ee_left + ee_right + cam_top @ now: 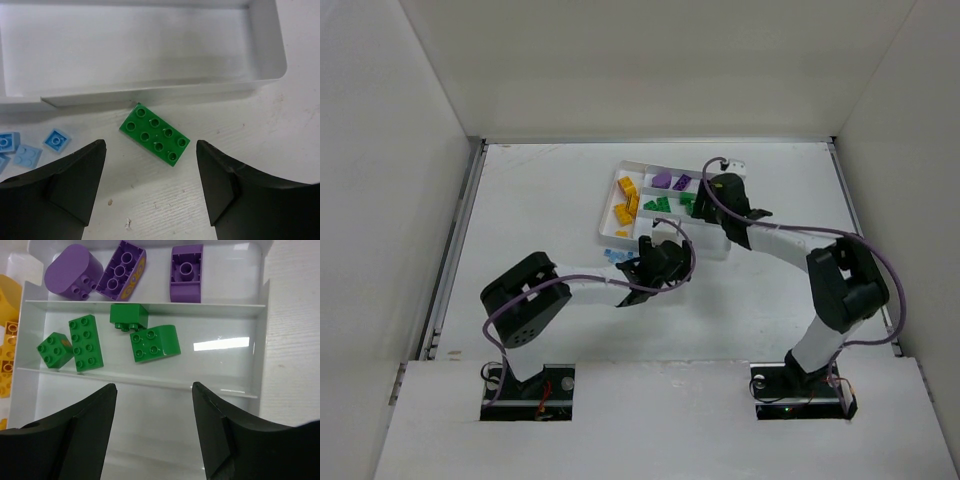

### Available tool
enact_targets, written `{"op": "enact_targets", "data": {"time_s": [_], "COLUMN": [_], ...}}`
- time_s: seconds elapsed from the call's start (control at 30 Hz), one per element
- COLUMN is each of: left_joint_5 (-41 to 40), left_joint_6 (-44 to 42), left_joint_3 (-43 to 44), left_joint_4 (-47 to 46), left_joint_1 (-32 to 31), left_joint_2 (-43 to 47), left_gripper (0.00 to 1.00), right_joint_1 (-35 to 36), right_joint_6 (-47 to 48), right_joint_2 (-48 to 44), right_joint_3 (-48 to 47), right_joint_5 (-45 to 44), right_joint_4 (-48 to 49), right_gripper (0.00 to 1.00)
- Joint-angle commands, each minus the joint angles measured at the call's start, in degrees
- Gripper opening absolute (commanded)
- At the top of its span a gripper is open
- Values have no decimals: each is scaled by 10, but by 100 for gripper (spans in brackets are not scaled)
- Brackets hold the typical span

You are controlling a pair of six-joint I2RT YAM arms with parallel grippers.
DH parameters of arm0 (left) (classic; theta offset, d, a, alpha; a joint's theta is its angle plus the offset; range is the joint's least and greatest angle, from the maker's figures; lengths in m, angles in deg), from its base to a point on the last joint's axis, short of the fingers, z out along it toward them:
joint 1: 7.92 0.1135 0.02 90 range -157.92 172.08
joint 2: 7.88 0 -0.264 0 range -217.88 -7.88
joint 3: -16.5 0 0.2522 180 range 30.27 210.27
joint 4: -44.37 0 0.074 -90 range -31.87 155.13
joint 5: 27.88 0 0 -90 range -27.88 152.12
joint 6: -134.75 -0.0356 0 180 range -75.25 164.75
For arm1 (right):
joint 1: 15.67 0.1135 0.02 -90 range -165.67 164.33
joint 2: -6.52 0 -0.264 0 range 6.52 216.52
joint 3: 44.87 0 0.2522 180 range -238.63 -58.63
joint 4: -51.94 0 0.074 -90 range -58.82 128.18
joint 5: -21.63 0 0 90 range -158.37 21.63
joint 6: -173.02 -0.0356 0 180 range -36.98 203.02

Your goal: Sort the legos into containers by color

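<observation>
My left gripper should lower onto the flat green lego (155,134).
The white tray (604,222) holds yellow-orange legos (627,200) in its end section, three purple legos (120,270) in the far strip and several green legos (87,342) in the middle strip. The near strip (165,440) is empty. My right gripper (154,386) is open and empty over that strip. My left gripper (150,145) is open, low over the table just outside the tray's near wall (150,90). A flat green lego (155,134) lies on the table between and just ahead of its fingertips. Pale blue legos (56,140) lie to its left.
The tray's right end wall (262,340) is beside my right gripper. White walls enclose the table on the left, back and right. The left arm's elbow (525,295) is at the near left, the right arm's (845,280) at the near right.
</observation>
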Motion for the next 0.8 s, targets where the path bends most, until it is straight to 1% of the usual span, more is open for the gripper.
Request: {"op": "enact_targets", "data": {"time_s": [0.0, 0.23, 0.37, 0.5, 0.57, 0.63, 0.77], "left_joint_5": [-62, -163, -179, -171, -168, -170, -174], "left_joint_6": [34, 95, 126, 149, 151, 150, 146], "left_joint_3": [21, 60, 75, 90, 98, 100, 101], "left_joint_4": [-13, 13, 29, 40, 46, 48, 65], "left_joint_1": [-16, -47, -49, -45, -43, -43, -49], "left_joint_2": [-17, -71, -86, -110, -121, -129, -137], "left_gripper": [71, 71, 70, 68, 65, 57, 47], "right_joint_1": [-1, -1, -1, -1, -1, -7, -12], "right_joint_6": [-8, -37, -40, -47, -48, -52, -57], "right_joint_2": [-74, -175, -224, -256, -271, -291, -328], "right_joint_3": [29, 116, 144, 166, 174, 183, 195], "right_joint_5": [-21, -13, -13, -13, -12, -8, -3], "right_joint_4": [33, 48, 50, 50, 47, 47, 47], "right_gripper": [68, 68, 68, 68, 68, 68, 68]}}
